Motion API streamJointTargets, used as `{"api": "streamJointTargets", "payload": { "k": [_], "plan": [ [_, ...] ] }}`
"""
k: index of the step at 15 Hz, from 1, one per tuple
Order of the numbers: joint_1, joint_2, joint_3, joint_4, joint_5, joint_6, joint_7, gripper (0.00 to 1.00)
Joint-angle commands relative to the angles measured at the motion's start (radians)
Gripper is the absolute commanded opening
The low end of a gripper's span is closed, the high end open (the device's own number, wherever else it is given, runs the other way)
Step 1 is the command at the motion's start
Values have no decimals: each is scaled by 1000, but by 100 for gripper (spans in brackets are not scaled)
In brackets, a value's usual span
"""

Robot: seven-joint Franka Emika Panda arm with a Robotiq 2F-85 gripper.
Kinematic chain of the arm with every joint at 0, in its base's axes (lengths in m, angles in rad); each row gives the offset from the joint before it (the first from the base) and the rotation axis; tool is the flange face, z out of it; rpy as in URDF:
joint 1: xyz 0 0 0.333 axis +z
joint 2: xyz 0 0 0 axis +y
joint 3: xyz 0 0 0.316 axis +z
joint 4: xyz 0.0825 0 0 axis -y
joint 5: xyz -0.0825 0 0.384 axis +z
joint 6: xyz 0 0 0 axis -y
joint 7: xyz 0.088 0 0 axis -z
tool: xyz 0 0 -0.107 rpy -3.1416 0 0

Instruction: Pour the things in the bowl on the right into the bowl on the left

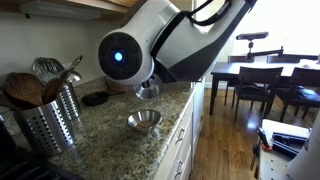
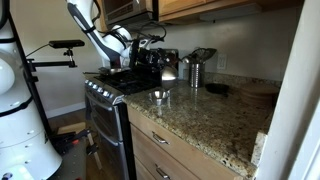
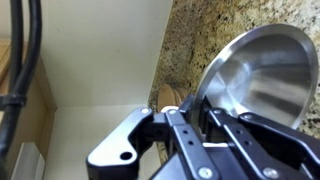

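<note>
My gripper will next move past the standing bowl, turn to point down and go down to the open counter by the counter's front edge (image 2: 182, 112), because the bowl I am holding looks empty.
A small steel bowl (image 1: 144, 121) stands upright on the granite counter and also shows in the other exterior view (image 2: 159, 96). My gripper (image 3: 202, 112) is shut on the rim of a second steel bowl (image 3: 262, 68), which it holds tilted on its side above the counter. In the wrist view the inside of the held bowl looks bare. In an exterior view the held bowl (image 1: 147, 90) hangs under the arm, just behind and above the standing bowl. In an exterior view the gripper (image 2: 152, 62) is over the counter next to the stove.
A perforated metal utensil holder (image 1: 45, 125) with wooden spoons stands on the counter, also seen in an exterior view (image 2: 195, 70). A stove (image 2: 108, 88) adjoins the counter. The counter's front edge (image 1: 180, 125) is close. A dining table and chairs (image 1: 265, 80) stand beyond.
</note>
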Motion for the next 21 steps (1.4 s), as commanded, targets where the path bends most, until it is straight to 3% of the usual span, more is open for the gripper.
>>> {"api": "streamJointTargets", "payload": {
  "k": [1,15,21],
  "plan": [
    [-42,-50,-41,9,51,9,-8,2],
    [-182,-89,-193,39,353,121,-53,2],
    [-238,-96,-259,43,494,240,-98,2]
  ]
}}
